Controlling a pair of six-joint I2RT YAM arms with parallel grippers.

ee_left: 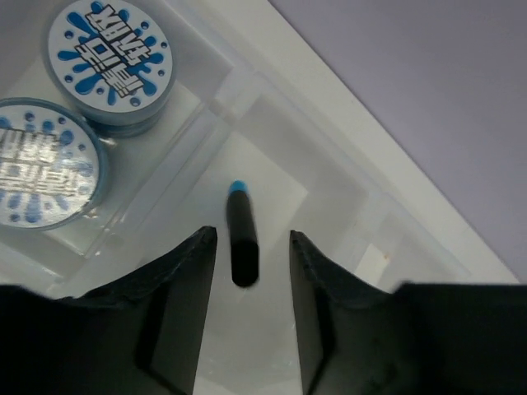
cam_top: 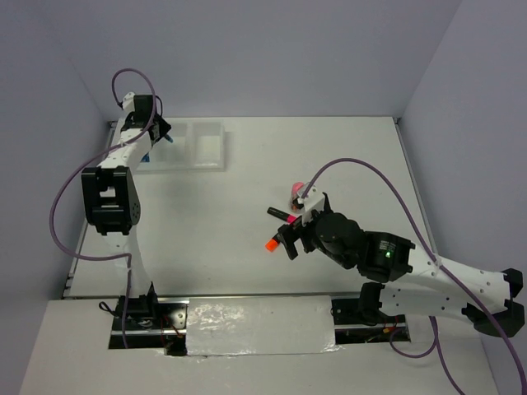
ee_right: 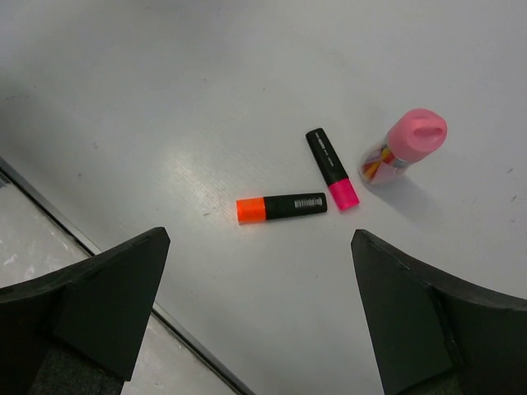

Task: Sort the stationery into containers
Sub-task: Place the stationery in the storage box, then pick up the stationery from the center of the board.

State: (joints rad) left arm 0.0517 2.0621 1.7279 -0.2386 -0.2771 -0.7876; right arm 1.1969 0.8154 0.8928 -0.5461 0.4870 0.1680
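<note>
The orange-capped highlighter points from finger to finger below my right gripper. My right gripper should next go down and turn its open fingers so that they are on both sides of the highlighter's black body (cam_top: 278, 238) (ee_right: 296, 206).
The translucent white tray (cam_top: 206, 145) stands at the far left of the table. My left gripper (cam_top: 157, 132) hovers over it, open and empty. In the left wrist view (ee_left: 251, 239) a blue-capped highlighter (ee_left: 240, 239) is in the middle compartment between the open jaws, touched by neither. Two round tubs with blue-and-white lids (ee_left: 109, 54) (ee_left: 39, 169) lie in the compartment beside it, past a divider wall (ee_left: 216, 105). My right gripper (cam_top: 290, 239) (ee_right: 259, 239) is wide open above the orange-capped highlighter (ee_right: 280, 207) (cam_top: 270, 244), the pink-capped highlighter (ee_right: 332, 169) and the pink-capped bottle (ee_right: 403, 148) (cam_top: 296, 191), all on the table.
Grey walls close the table on the left, back and right. A metal strip (ee_right: 123, 280) marks the table's near edge, with a white cover (cam_top: 255, 325) between the arm bases. The tray's right compartment (cam_top: 208, 140) shows nothing in it.
</note>
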